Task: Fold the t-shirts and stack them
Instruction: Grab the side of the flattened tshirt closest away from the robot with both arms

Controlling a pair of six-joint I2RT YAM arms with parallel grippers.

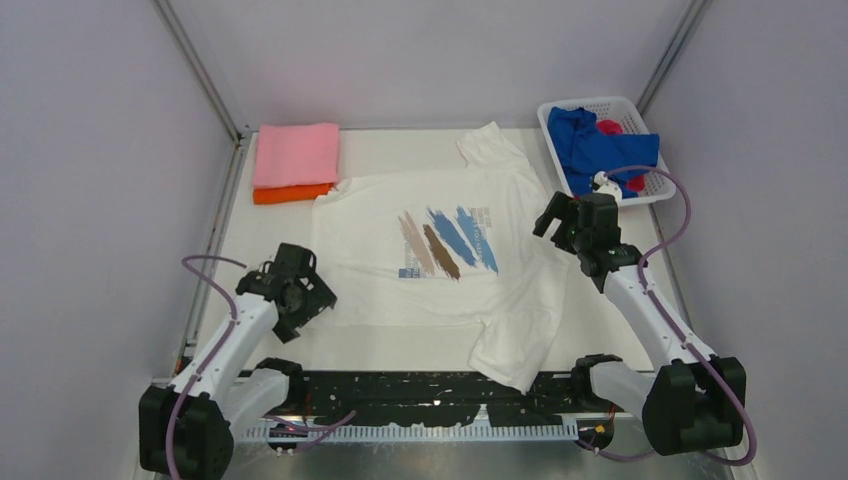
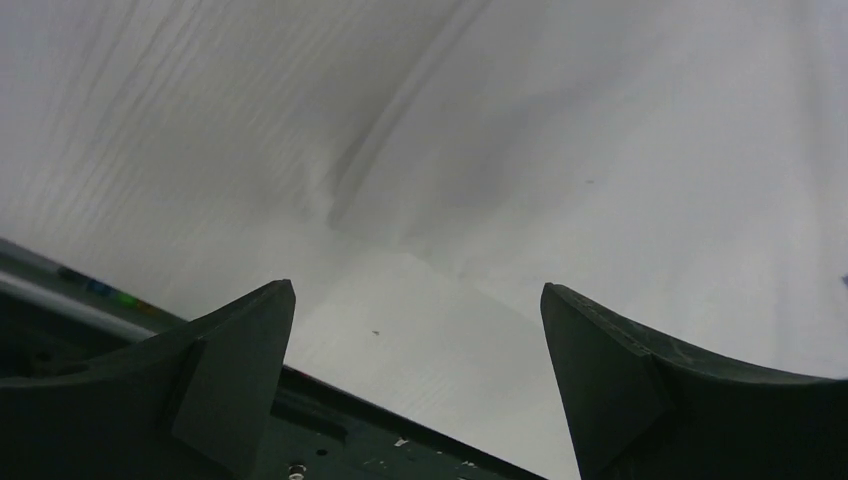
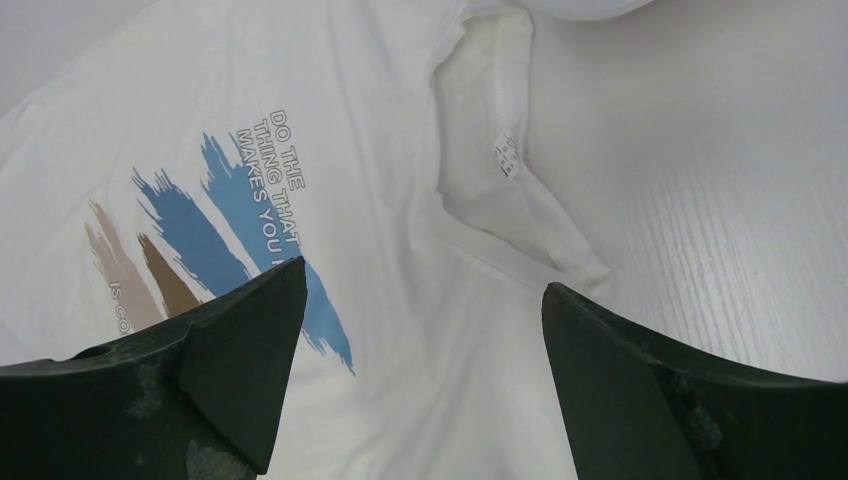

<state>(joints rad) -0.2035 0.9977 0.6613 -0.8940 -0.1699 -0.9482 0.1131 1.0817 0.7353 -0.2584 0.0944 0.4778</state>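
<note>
The near hem corner [image 1: 322, 322] of the white t-shirt [image 1: 430, 260] lies flat below the open fingers of my left gripper, so the gripper will go down onto it next and close.
A white t-shirt [image 1: 430, 260] with blue and brown brush strokes lies spread face up in the middle of the table, neck to the right. Its print and collar show in the right wrist view [image 3: 400, 200]. My right gripper [image 1: 558, 220] is open above the collar edge. My left gripper [image 1: 312, 305] is open at the shirt's lower left hem corner [image 2: 520, 150], holding nothing. A folded pink shirt [image 1: 296, 153] lies on a folded orange shirt [image 1: 290, 193] at the back left. A blue shirt [image 1: 600, 148] and a red shirt [image 1: 612, 128] lie in the basket.
The white lattice basket [image 1: 560, 105] stands at the back right. Grey walls close in the table on three sides. A black strip [image 1: 420, 395] runs along the near edge; one shirt sleeve [image 1: 515, 345] hangs toward it.
</note>
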